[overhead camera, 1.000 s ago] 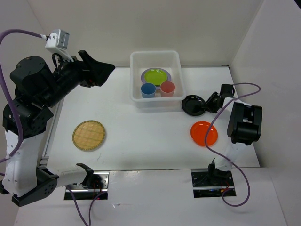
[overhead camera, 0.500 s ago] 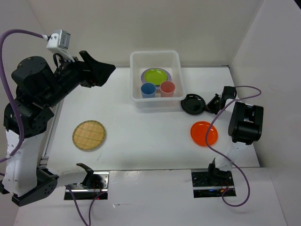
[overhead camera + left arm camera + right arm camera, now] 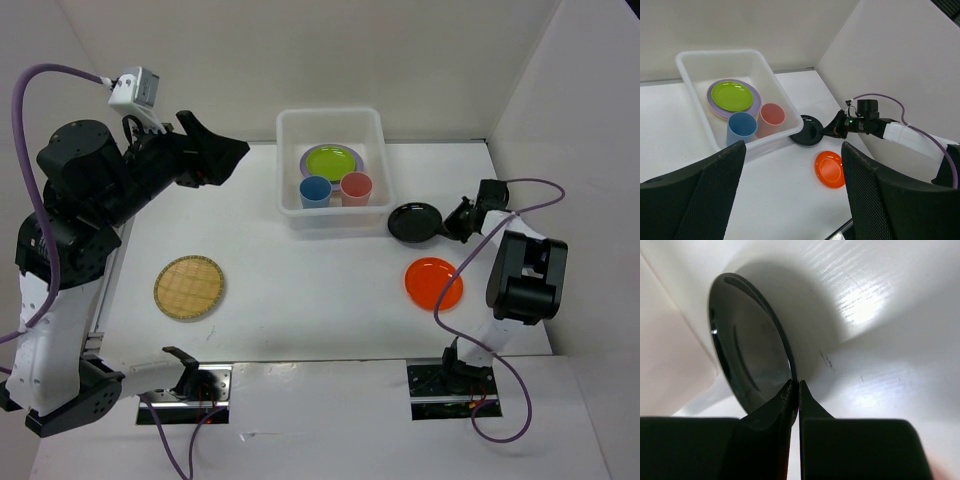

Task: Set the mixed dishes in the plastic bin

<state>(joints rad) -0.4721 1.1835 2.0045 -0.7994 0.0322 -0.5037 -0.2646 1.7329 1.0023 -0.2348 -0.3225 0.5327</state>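
I need to lift my right gripper next, then move it outward and sideways over the lime green plate (image 3: 332, 160) to let go of the black plate (image 3: 413, 221), because the side of the bin is between them.
The white plastic bin (image 3: 290, 205) stands at the back centre and holds a lime green plate (image 3: 332, 160) on a lavender plate, a blue cup (image 3: 315, 190) and a pink cup (image 3: 356, 187). My right gripper (image 3: 448, 224) is shut on the rim of the black plate (image 3: 413, 221), held just right of the bin; the pinch shows in the right wrist view (image 3: 795, 390). An orange plate (image 3: 433, 283) lies on the table below it. A woven bamboo plate (image 3: 189, 287) lies at the left. My left gripper (image 3: 232, 150) is open and raised left of the bin.
White walls close in the table at the back and on both sides. A metal rail runs along the table's left edge. In the left wrist view the bin (image 3: 694, 57), black plate (image 3: 807, 131) and orange plate (image 3: 830, 169) show below the open fingers.
My right gripper has lifted the black plate and levelled it, shifting slightly right. The left arm has drifted a little to the right.
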